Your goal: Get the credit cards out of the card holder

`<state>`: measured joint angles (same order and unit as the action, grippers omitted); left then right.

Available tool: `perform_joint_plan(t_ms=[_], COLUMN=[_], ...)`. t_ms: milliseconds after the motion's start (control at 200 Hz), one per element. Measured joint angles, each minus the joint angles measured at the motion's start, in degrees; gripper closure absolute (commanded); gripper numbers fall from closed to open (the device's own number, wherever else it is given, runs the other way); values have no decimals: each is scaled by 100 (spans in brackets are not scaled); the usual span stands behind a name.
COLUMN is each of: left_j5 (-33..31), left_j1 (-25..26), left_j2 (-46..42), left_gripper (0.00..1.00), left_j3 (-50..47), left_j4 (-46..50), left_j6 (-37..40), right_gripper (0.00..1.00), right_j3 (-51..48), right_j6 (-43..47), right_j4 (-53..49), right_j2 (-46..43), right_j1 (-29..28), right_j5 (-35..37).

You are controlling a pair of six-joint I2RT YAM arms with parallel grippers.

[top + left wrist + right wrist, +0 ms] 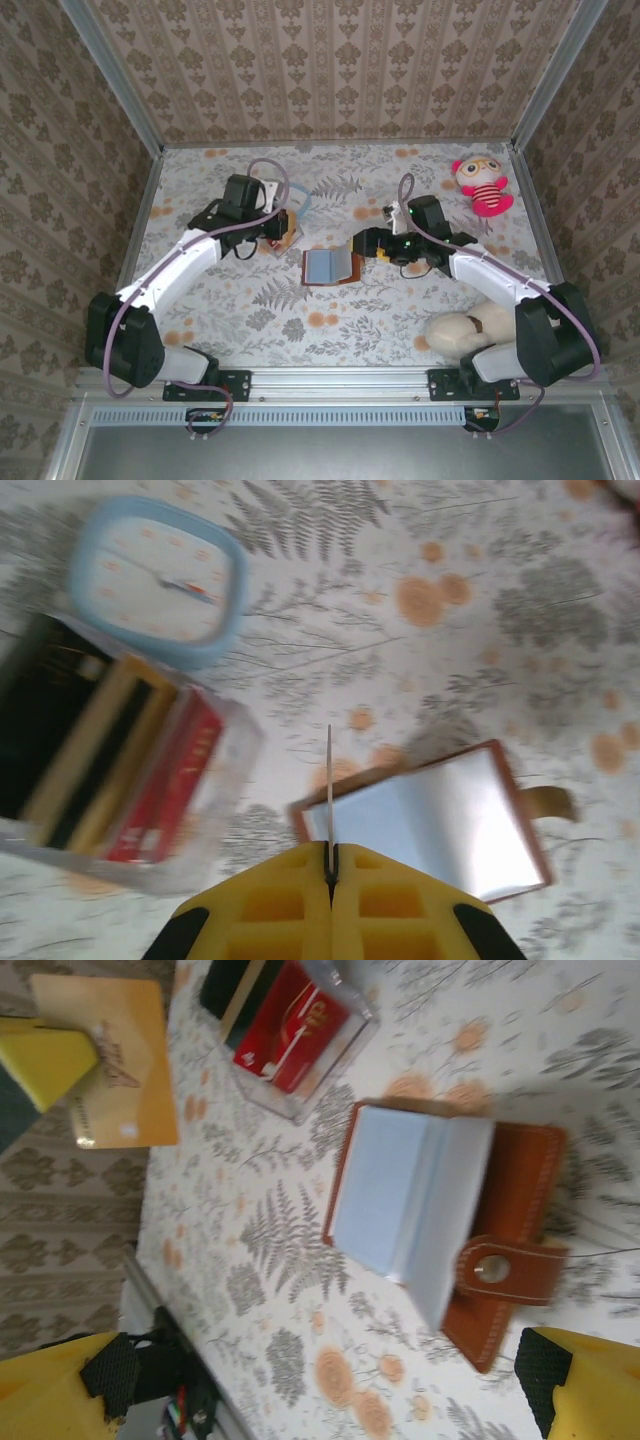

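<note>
My left gripper has to go over the clear plastic box, lower the credit card beside the gold stack (108,748) and release it, since gold cards are already inside.
The card holder (325,266) lies open on the floral table, its light blue inner faces up (410,1195) and its brown clasp strap (500,1272) folded over the right side. My left gripper (330,852) is shut on a thin credit card seen edge-on (329,780), up and left of the holder (430,825). From the right wrist this card (105,1060) is gold, pinched at its left edge by a yellow finger (40,1055). My right gripper (320,1390) stands wide open, nothing between its fingers (590,1380), just right of the holder (362,245).
A clear plastic box (110,770) with red, black and gold cards sits left of the holder. A light blue clock (160,580) lies behind it. A pink doll (482,185) is at the back right, and a cream plush (462,330) near the right arm's base.
</note>
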<state>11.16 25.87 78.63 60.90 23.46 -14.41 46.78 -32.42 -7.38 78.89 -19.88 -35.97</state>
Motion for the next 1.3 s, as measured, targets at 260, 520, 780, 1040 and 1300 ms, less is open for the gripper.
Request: perform_joint_plan(t_ms=[260, 520, 780, 1040, 1300], left_j5=[-817, -267, 282, 299, 308], left_j1=[-533, -977, -1045, -1058, -1058], left_j2=[39, 490, 1169, 1427, 1735], left_gripper=[100, 100, 100, 99, 81], left_j3=[81, 116, 455, 501, 514], left_j4=[122, -282, -332, -461, -487], left_j6=[1180, 1836, 2269, 2435, 2514], right_gripper=[0, 0, 0, 0, 0], right_j3=[101, -37, -52, -52, -52], right_j6=[234, 273, 269, 221, 136], right_j4=[-341, -361, -358, -352, -317], right_j2=[-17, -22, -22, -31, -31], right_j1=[164, 186, 205, 205, 205], right_j5=[398, 415, 426, 426, 424])
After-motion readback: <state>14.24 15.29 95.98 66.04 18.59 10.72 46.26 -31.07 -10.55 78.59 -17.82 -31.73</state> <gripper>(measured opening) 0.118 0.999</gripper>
